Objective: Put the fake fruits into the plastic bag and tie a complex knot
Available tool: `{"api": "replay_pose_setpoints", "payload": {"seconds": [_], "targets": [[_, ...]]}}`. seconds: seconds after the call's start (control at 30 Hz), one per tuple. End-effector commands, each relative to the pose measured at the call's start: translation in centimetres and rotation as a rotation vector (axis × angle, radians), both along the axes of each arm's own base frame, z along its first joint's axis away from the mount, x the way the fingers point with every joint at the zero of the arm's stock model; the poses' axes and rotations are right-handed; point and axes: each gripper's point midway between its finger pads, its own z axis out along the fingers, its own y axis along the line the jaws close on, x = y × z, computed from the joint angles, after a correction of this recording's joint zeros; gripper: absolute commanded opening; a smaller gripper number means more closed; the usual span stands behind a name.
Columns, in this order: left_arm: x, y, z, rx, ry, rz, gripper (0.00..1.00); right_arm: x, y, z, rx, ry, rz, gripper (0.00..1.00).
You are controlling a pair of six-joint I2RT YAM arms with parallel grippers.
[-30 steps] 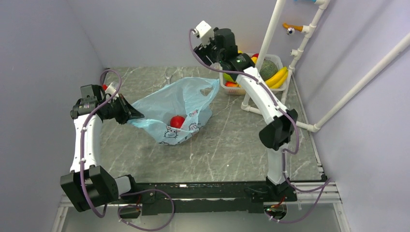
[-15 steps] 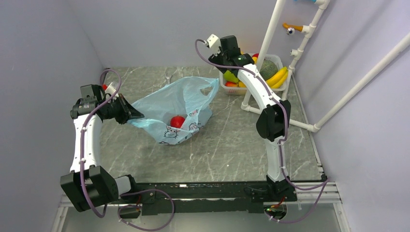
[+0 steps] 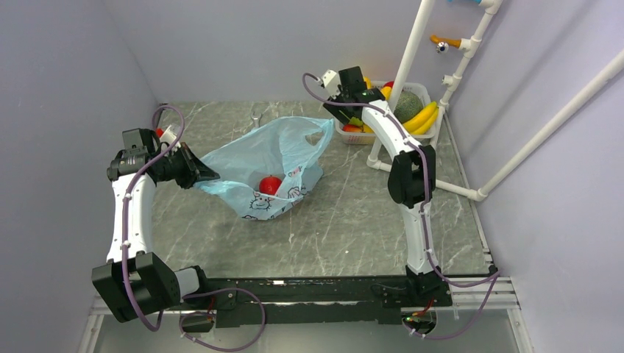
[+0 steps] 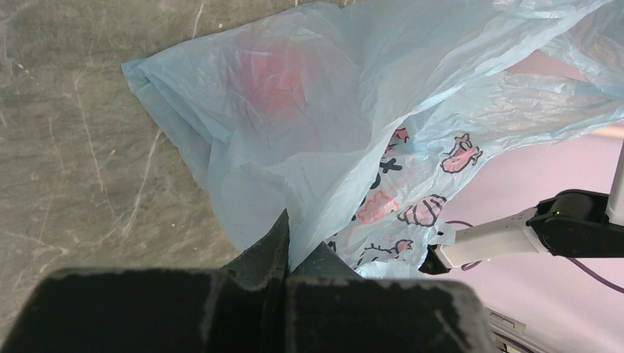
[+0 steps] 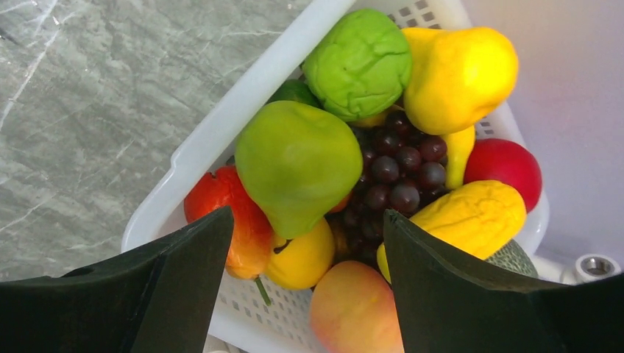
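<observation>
The right gripper moves down onto the green pear (image 3: 355, 120) (image 5: 298, 165) beside the basket's rim next, before closing, since the pear lies uncovered on top of other fruits.
The light-blue plastic bag (image 3: 268, 158) lies open on the table with one red fruit (image 3: 270, 184) inside. My left gripper (image 3: 208, 175) is shut on the bag's left edge (image 4: 309, 228) and holds it up. My right gripper (image 3: 352, 109) is open and empty above the white mesh basket (image 5: 221, 132) of fake fruits. Between its fingers (image 5: 184, 279) I see a green pear (image 5: 298, 165), dark grapes (image 5: 394, 173), a yellow fruit (image 5: 305, 257) and an orange peach (image 5: 353, 312). Bananas (image 3: 421, 118) and a melon (image 3: 409, 105) lie in the basket's right part.
A white pipe frame (image 3: 412, 51) stands beside the basket at the back right, with an orange-handled tap (image 3: 445, 43) fitted to it. Walls close in on the left, back and right.
My right arm has swung from above the bag's far side toward the basket and lowered over the fruits. The left gripper and the bag have not moved.
</observation>
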Motion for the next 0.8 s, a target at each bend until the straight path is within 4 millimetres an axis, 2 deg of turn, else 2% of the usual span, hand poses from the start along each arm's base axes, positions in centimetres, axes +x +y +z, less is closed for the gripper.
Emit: {"api": "replay_pose_setpoints", "payload": {"seconds": [0.0,0.17,0.47,0.77], "targets": [[0.2,-0.3,1.4,-0.020,-0.044,-0.001,0.00,0.3,0.0,-0.5,-0.010,0.005,0.025,0.79],[0.2,-0.2,1.4,-0.017,-0.046,0.002,0.00,0.1,-0.4,-2.9,-0.030,0.061,0.024,0.87],[0.3,-0.2,1.6,-0.018,-0.045,-0.003,0.00,1.3,-2.0,-4.5,-0.049,0.050,-0.003,0.91],[0.2,-0.2,1.2,-0.014,-0.043,0.000,0.00,2.5,-1.8,-6.4,-0.047,0.035,0.012,0.93]]}}
